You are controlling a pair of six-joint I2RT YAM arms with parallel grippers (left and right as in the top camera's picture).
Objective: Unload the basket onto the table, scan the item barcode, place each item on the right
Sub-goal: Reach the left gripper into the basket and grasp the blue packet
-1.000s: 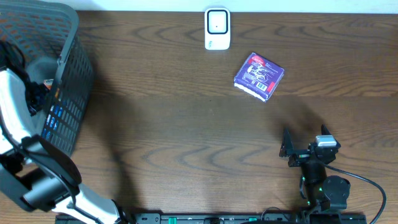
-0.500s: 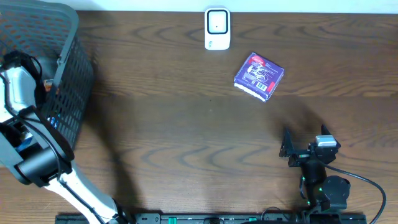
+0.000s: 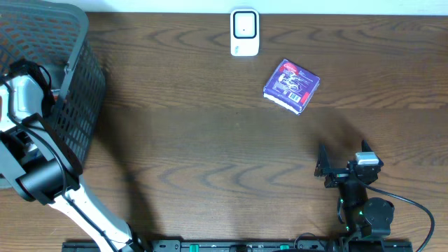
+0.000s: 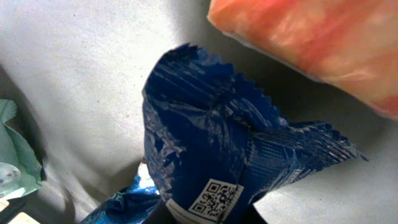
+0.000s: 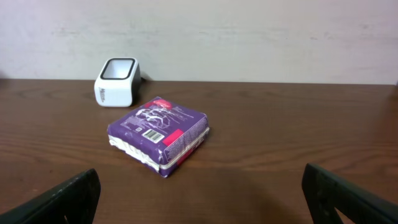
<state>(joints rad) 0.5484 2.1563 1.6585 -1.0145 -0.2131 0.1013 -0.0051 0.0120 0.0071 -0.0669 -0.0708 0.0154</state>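
Observation:
The left gripper lifts the packet out of the basket next. Then it lowers the packet beside the purple pack (image 3: 291, 85).
In the left wrist view my left gripper (image 4: 208, 215) is shut on the lower edge of a crinkled blue packet (image 4: 211, 137), which has a white QR code label (image 4: 214, 199) just above the jaws. This happens inside the dark mesh basket (image 3: 77, 84). From overhead my left arm (image 3: 24, 98) shows, reaching into the basket. The white barcode scanner (image 3: 244, 31) stands at the table's far edge. A purple pack (image 3: 291, 85) lies to its right, barcode facing up (image 5: 151, 134). My right gripper (image 3: 341, 150) rests open near the front right, pointing at the pack.
An orange-red packet (image 4: 323, 43) and a pale green wrapper (image 4: 15, 155) lie beside the blue packet in the basket. The basket fills the table's left end. Bare wood (image 3: 210, 140) stretches between the basket, the scanner and the right arm.
My left arm shifted inside the basket and its gripper went from open to shut on the blue packet. The right arm, purple pack and scanner have not moved.

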